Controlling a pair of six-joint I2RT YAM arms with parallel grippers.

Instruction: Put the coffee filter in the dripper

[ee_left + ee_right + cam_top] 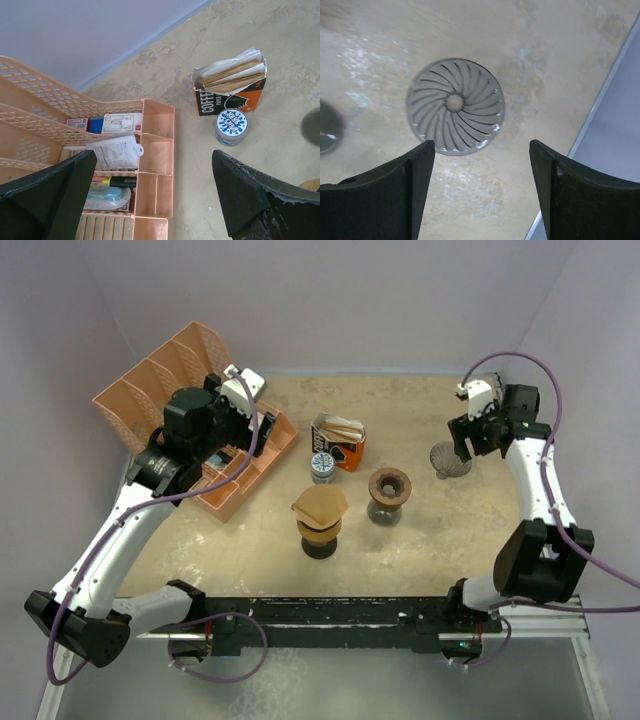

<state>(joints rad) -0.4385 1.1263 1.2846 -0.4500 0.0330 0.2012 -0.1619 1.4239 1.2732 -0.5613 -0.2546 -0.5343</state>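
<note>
The right gripper shifts toward the clear dripper's side next, then lowers to the rim's edge of the clear dripper, where the rim stands free.
A brown paper coffee filter sits open in a brown dripper on a dark stand at the table's middle. A second brown dripper stands empty to its right. A clear ribbed dripper stands at the right; it also shows in the right wrist view. My right gripper is open and empty just above it. An orange box of filters stands at the back. My left gripper is open and empty over the organizer.
A peach desk organizer with papers, a marker and small items fills the back left. A round blue-and-white tin stands in front of the filter box. Walls close the table at the back and both sides.
</note>
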